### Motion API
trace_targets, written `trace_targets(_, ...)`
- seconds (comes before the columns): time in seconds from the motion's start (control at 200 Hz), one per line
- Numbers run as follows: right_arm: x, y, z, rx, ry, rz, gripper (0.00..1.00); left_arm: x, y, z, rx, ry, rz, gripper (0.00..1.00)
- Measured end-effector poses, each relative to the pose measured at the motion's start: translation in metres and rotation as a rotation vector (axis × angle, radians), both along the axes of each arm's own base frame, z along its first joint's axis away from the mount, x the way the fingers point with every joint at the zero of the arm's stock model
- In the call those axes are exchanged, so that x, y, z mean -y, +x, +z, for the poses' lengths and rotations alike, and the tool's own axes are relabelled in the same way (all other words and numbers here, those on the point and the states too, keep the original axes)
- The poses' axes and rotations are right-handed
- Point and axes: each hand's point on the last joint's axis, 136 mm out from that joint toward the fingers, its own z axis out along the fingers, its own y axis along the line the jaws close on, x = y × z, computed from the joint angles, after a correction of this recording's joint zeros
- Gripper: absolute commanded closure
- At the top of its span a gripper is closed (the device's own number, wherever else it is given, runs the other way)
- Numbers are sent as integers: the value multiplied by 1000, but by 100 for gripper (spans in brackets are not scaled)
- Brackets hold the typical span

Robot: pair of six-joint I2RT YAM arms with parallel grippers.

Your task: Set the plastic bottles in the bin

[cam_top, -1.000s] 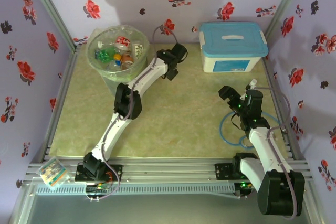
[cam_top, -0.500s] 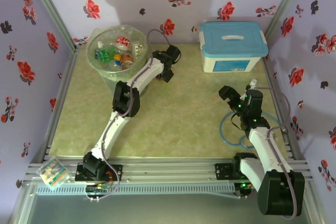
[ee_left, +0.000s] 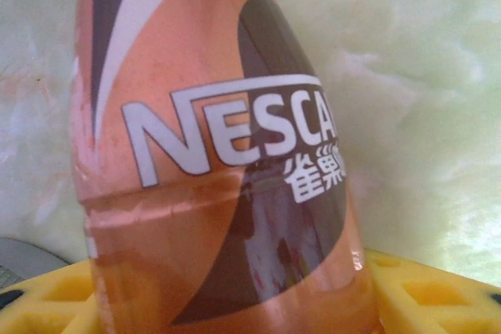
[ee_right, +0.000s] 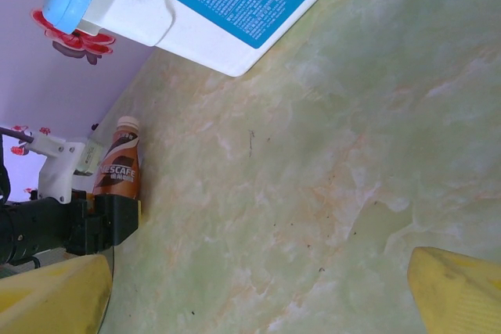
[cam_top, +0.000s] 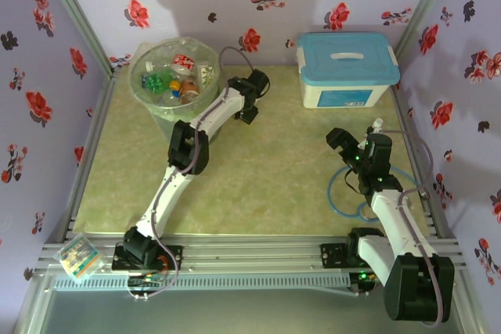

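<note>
The bin's rim stands tall, so the robot's left gripper will next lift high and carry the Nescafe bottle over the bin's side by the green bottle to let it go.
An orange-brown Nescafe plastic bottle lies on its side on the table just right of the bin; in the right wrist view this bottle is seen with its cap on. My left gripper is shut on its lower body, with the yellow fingers pressed against both sides. From above, the left gripper hangs over it and hides it. The round translucent bin at the back left holds several bottles. My right gripper is open and holds nothing, hovering over the right side of the table.
A white box with a light-blue lid stands at the back right, close to the right arm. A blue cable loop lies on the table by the right arm. A small clear box rests on the front rail at left.
The left gripper shifted slightly left toward the bin and lower, and its jaws closed in on the Nescafe bottle. The right arm has not moved.
</note>
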Motion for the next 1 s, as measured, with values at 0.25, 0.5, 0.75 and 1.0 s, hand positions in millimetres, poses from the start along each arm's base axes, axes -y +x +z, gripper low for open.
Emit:
trace_targets(0.25, 0, 0, 0, 0, 0, 0, 2, 39, -23, 46, 36, -76, -82, 55)
trace_targets(0.5, 0, -1, -2, -3, 0, 0, 2, 74, -64, 171, 143, -284, -192, 56)
trace_targets(0.75, 0, -4, -10, -22, 0, 0, 2, 45, -108, 337, 302, -578, -273, 61)
trace_targets(1.0, 0, -5, -19, -46, 0, 0, 2, -118, -92, 389, 412, -566, 4, 64)
